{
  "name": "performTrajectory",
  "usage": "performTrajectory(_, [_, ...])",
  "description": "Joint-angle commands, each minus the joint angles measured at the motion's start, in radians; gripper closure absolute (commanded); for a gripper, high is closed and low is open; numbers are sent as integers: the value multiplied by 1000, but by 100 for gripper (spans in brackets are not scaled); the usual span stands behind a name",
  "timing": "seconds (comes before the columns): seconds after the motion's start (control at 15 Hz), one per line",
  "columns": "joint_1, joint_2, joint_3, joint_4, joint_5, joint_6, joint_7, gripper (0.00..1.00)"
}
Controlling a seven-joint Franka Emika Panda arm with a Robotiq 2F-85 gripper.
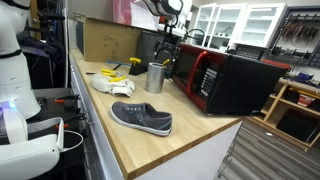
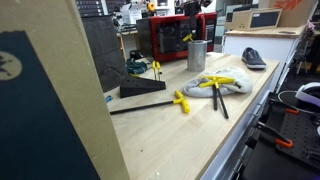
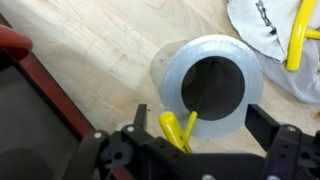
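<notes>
My gripper shifts toward the bottom in the wrist view next and closes on the tool's yellow handle (image 2: 187, 38) (image 3: 174, 130), which sticks up between the gripper's fingers.
A grey metal cup (image 3: 212, 85) stands upright on the wooden counter; it shows in both exterior views (image 1: 155, 77) (image 2: 197, 53). My gripper (image 3: 202, 120) hangs right over it, with its fingers spread wide on either side of the rim (image 1: 170, 47). A yellow-handled tool (image 3: 178, 130) sticks up between the fingers, over the near rim of the cup, and touches neither finger. In an exterior view it shows tilted above the cup (image 2: 188, 37). Its lower end rests inside the cup.
A red-and-black microwave (image 1: 225, 80) stands just behind the cup. A white cloth (image 1: 112, 85) with yellow tools (image 2: 215, 82) lies beside it. A grey shoe (image 1: 140, 117) sits near the counter's end. A black wedge (image 2: 140, 88) and a cardboard box (image 1: 105, 40) are also there.
</notes>
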Motion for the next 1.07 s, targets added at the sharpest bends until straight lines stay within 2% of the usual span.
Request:
performTrajectory(0.0, [-27, 47, 18, 82, 51, -66, -3, 0])
performTrajectory(0.33, [-41, 96, 21, 140, 112, -92, 21, 0])
performTrajectory(0.4, [-44, 108, 21, 153, 122, -97, 27, 25])
performTrajectory(0.47, [-46, 115, 22, 164, 129, -101, 28, 26])
performTrajectory(1.0, [-57, 133, 29, 209, 152, -103, 48, 88])
